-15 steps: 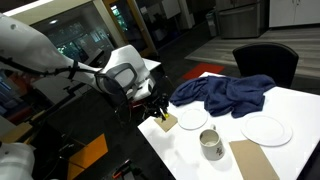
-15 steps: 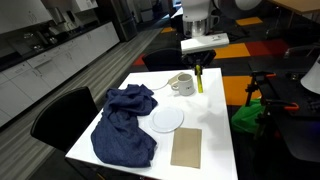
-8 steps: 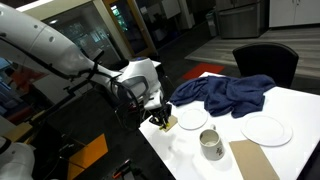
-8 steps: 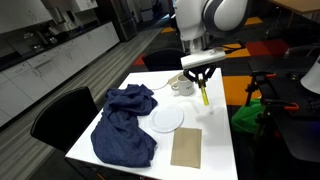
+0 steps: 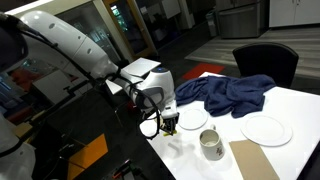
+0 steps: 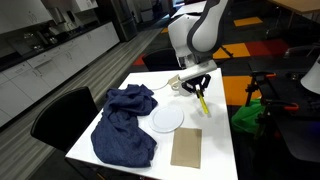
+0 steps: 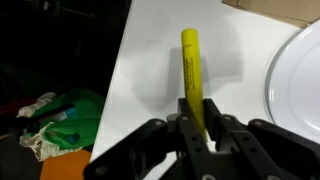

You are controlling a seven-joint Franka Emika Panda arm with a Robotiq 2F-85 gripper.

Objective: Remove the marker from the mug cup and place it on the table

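The tilted marker goes down with my gripper toward the bare patch of white table (image 5: 175, 145) between the table's edge and the plate next, because it has clear space there.
My gripper (image 7: 197, 124) is shut on the yellow-green marker (image 7: 192, 70), which sticks out past the fingertips over the white table (image 7: 150, 50). In both exterior views the gripper (image 5: 170, 123) (image 6: 197, 88) holds the marker (image 6: 203, 103) tilted, low over the table (image 6: 216, 140) near its edge. I cannot tell whether the tip touches the top. The whitish-grey mug (image 5: 212, 145) stands on the table apart from the gripper. In an exterior view the mug (image 6: 181, 85) is partly hidden behind the gripper.
A blue cloth (image 5: 225, 92) (image 6: 125, 122), two white plates (image 5: 266, 129) (image 5: 192, 118) and a brown mat (image 6: 186, 147) lie on the table. A dark chair (image 6: 58, 115) stands at it. A plate rim (image 7: 300, 80) is right of the marker. Green clutter (image 7: 75, 115) lies on the floor beyond the edge.
The gripper has carried the marker down toward the table top near its edge. The arm has swung further over the table.
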